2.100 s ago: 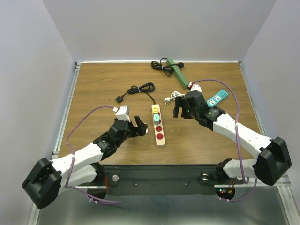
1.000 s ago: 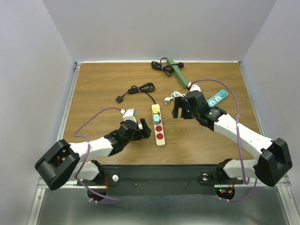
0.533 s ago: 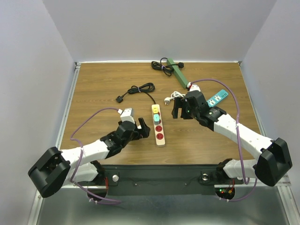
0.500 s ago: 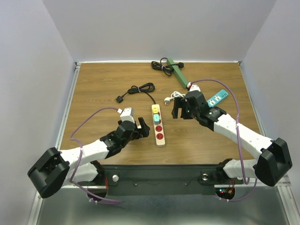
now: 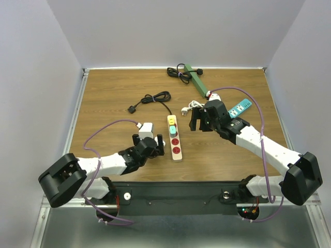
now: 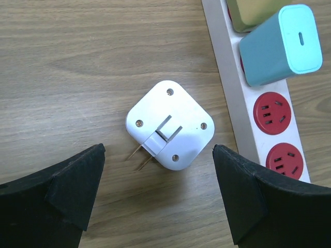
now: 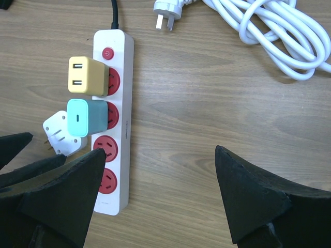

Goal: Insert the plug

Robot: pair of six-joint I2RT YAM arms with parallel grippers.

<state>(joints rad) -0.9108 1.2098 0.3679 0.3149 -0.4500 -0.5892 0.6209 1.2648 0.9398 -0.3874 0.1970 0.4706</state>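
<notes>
The plug lies flat on the wood, so my left gripper needs to go down and over toward the power strip, with its fingers around the plug's opposite corners.
The plug is a white square adapter lying flat on the wood, its two prongs pointing down-left; the right wrist view shows it just left of the strip. The white power strip has red sockets, with a yellow charger and a teal charger plugged in. Two lower sockets are free. My left gripper is open above the plug, with a finger on either side and nothing held. My right gripper is open over bare wood to the right of the strip.
A coiled white cable with its plug lies behind the right gripper. A green strip and a teal strip sit at the back right. A black cable ends in a plug.
The left arm has swung at its elbow, and its gripper has moved lower while staying over the plug. The right arm has not moved.
</notes>
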